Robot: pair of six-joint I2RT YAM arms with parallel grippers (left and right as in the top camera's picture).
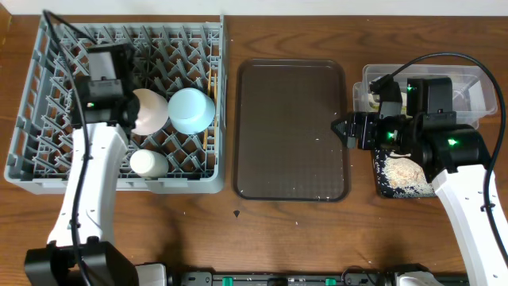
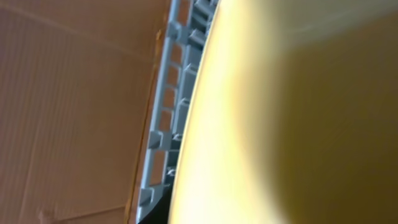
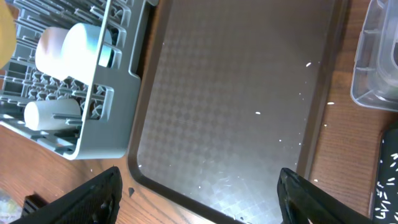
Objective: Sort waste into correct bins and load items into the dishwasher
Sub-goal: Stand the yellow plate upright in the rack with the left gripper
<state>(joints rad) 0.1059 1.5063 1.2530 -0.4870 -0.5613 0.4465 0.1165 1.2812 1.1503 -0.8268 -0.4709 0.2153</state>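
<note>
My left gripper moves down next to set the pale-yellow plate (image 2: 286,124) into the rack's wires beside the pale pink bowl and releases it, as the pegs lie below it.
The grey dishwasher rack (image 1: 48,151) holds a pale pink bowl (image 1: 149,111), a light-blue bowl (image 1: 191,110), a white cup (image 1: 148,163) and chopsticks (image 1: 211,87) along its right wall. My left gripper (image 1: 103,63) hovers over the rack's back left. A pale-yellow plate (image 2: 286,124) fills the left wrist view right at the jaws, on edge beside the rack wall (image 2: 165,118); the gripper is shut on it, its fingers hidden. My right gripper (image 3: 199,180) hangs open and empty over the brown tray's right edge. Pale food crumbs (image 1: 405,171) lie in the black bin (image 1: 381,187).
The brown serving tray (image 1: 292,131) sits mid-table with a few white crumbs (image 3: 258,113) on it. A clear tub (image 1: 468,87) stands at the back right, behind the black bin, partly covered by my right arm. Bare wooden table runs along the front.
</note>
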